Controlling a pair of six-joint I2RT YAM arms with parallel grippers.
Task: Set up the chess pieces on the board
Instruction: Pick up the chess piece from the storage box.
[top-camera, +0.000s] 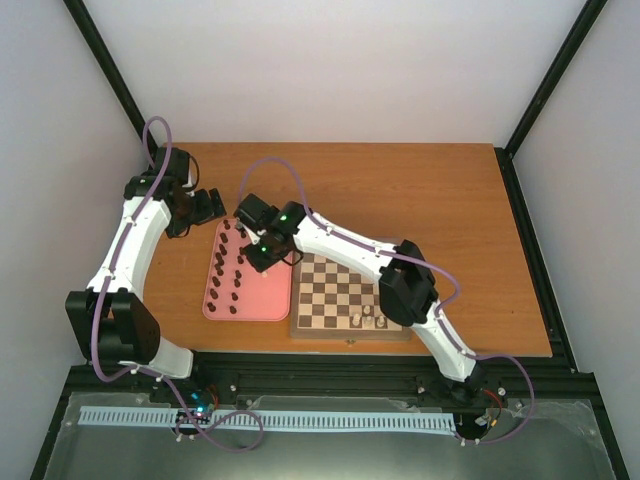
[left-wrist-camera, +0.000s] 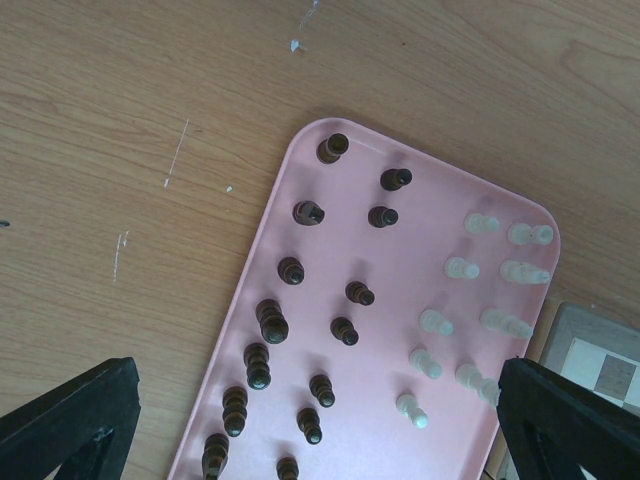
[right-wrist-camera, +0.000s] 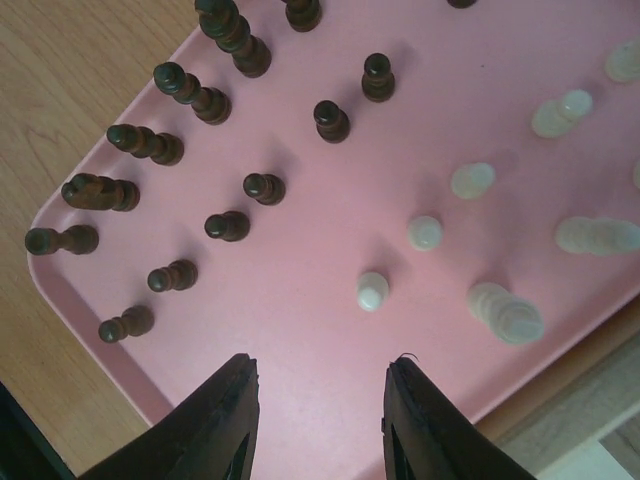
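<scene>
My right gripper has room for its fingers, because the tray is bare around this row's end. It will go down next over the nearest cream pawn's head (right-wrist-camera: 372, 296), with a finger on either side.
The wooden chessboard (top-camera: 345, 295) lies at the table's near middle with a few cream pieces (top-camera: 368, 319) on its near row. Its corner shows in the left wrist view (left-wrist-camera: 600, 365). A pink tray (top-camera: 268, 295) to its left holds several dark pieces (right-wrist-camera: 228, 226) and several cream pieces (right-wrist-camera: 372, 291). My right gripper (right-wrist-camera: 322, 375) hovers open and empty above the tray, with a cream pawn just ahead of its fingertips. In the top view it (top-camera: 262, 255) hangs over the tray's right half. My left gripper (left-wrist-camera: 320, 395) is open and empty, high above the tray's far left (top-camera: 205, 207).
The tray (left-wrist-camera: 420, 200) rests on the brown wooden table (top-camera: 440, 200), its right edge against the board's rim. A black frame borders the table on the near and right sides. White walls enclose the back and sides.
</scene>
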